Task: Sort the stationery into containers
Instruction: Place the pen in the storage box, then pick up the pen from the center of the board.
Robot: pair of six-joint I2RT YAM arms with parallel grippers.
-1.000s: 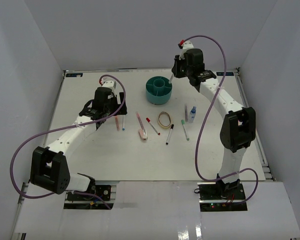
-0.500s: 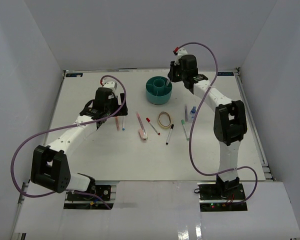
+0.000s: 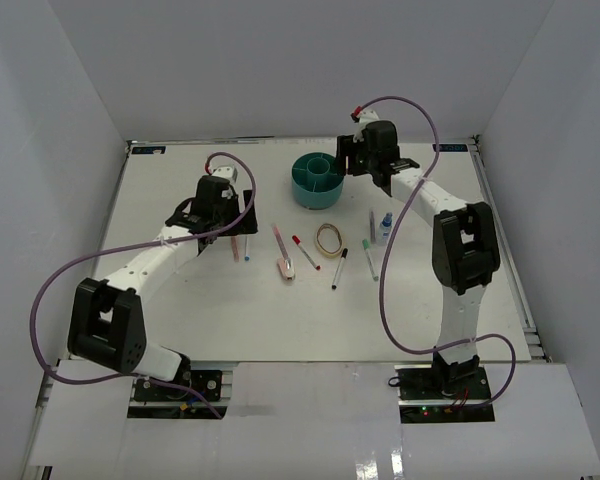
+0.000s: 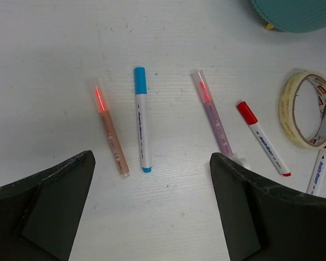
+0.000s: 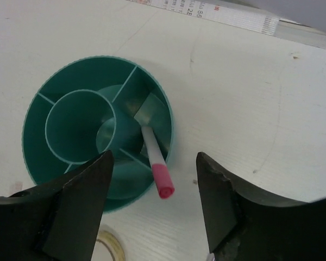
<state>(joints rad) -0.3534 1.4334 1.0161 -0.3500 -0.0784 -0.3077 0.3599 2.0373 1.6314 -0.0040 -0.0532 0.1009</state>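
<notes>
My left gripper will lower next, fingers around the blue-capped pen, and close on its white body [image 3: 247, 244] [image 4: 143, 128], since the pen lies flat on the table, lined up with the gap between my open fingers.
In the right wrist view a white pen with a pink cap [image 5: 162, 182] leans in a ring compartment of the round teal organizer [image 5: 49, 103], its cap sticking out over the rim. My right gripper [image 5: 155, 155] hangs open just above it, fingers clear of the pen on both sides. My left gripper [image 4: 152, 156] is open low over the table, with an orange pen [image 4: 110, 130] and a blue-capped pen [image 4: 142, 125] just ahead of it. A pink pen [image 4: 213, 117], a red-capped pen [image 4: 262, 138] and a tan tape ring [image 4: 308, 109] lie to its right.
From above, the organizer [image 3: 317, 182] stands at the back centre. In front of it lie a pink eraser [image 3: 287, 268], a black-capped pen [image 3: 338, 268], a green-capped pen [image 3: 369, 258] and a small blue-capped bottle [image 3: 384, 228]. White walls close in three sides.
My right gripper lowered over the organizer and opened, letting the pink-capped pen drop into a ring compartment. The left arm shifted slightly toward the pens, still open.
</notes>
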